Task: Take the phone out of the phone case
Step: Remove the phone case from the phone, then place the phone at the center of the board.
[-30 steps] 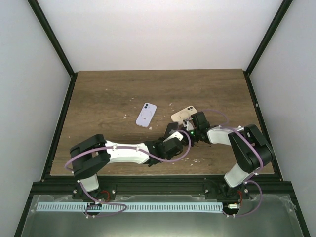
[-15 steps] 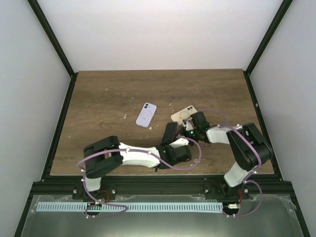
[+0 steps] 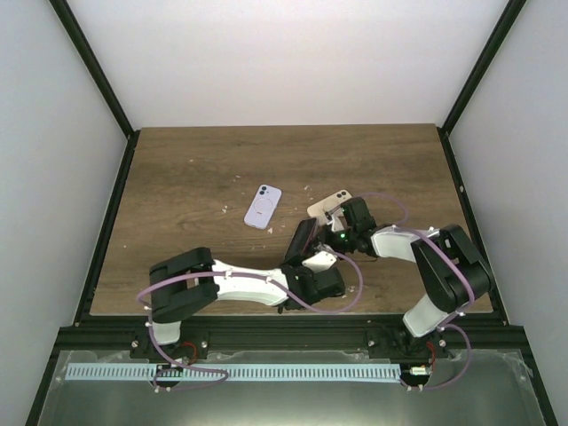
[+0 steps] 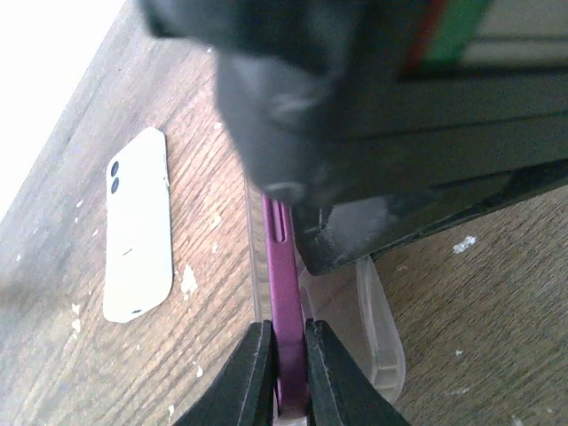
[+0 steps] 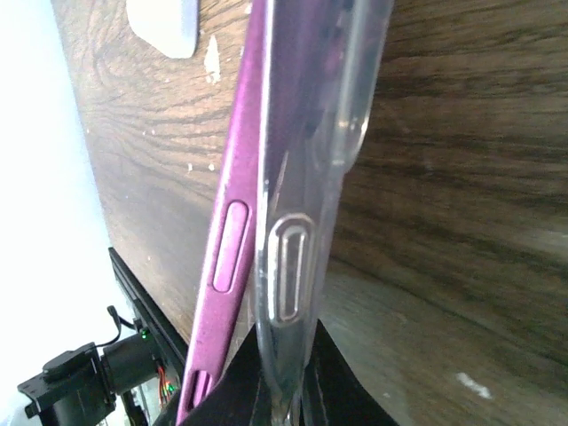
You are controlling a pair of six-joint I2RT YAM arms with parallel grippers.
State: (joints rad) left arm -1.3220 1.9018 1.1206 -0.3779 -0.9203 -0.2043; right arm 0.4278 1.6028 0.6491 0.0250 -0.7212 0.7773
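My left gripper holds the purple phone. I will next bring it down flat and to the left in the top view, onto the bare wood by the lavender phone, and let it go.
A purple phone (image 4: pixel 284 257) stands on its edge above the wooden table, partly out of its clear case (image 4: pixel 380 312). My left gripper (image 4: pixel 286 368) is shut on the phone's edge. My right gripper (image 5: pixel 286 373) is shut on the rim of the clear case (image 5: pixel 306 142), which bows away from the phone (image 5: pixel 232 240) beside it. In the top view the two grippers meet right of the table's centre: the left (image 3: pixel 306 244) holds the dark slab of the phone (image 3: pixel 303 235), and the right (image 3: pixel 335 232) is just right of it. The case is hard to make out there.
A lavender phone (image 3: pixel 263 206) lies flat left of the grippers. A cream phone (image 3: pixel 328 205) lies flat just beyond the right gripper. A pale phone (image 4: pixel 138 235) lies on the table in the left wrist view. White specks dot the wood (image 3: pixel 195 177).
My left arm has swung right and nearer, its wrist now below the phone. The phone has tipped up more on its edge. The right gripper has shifted slightly left.
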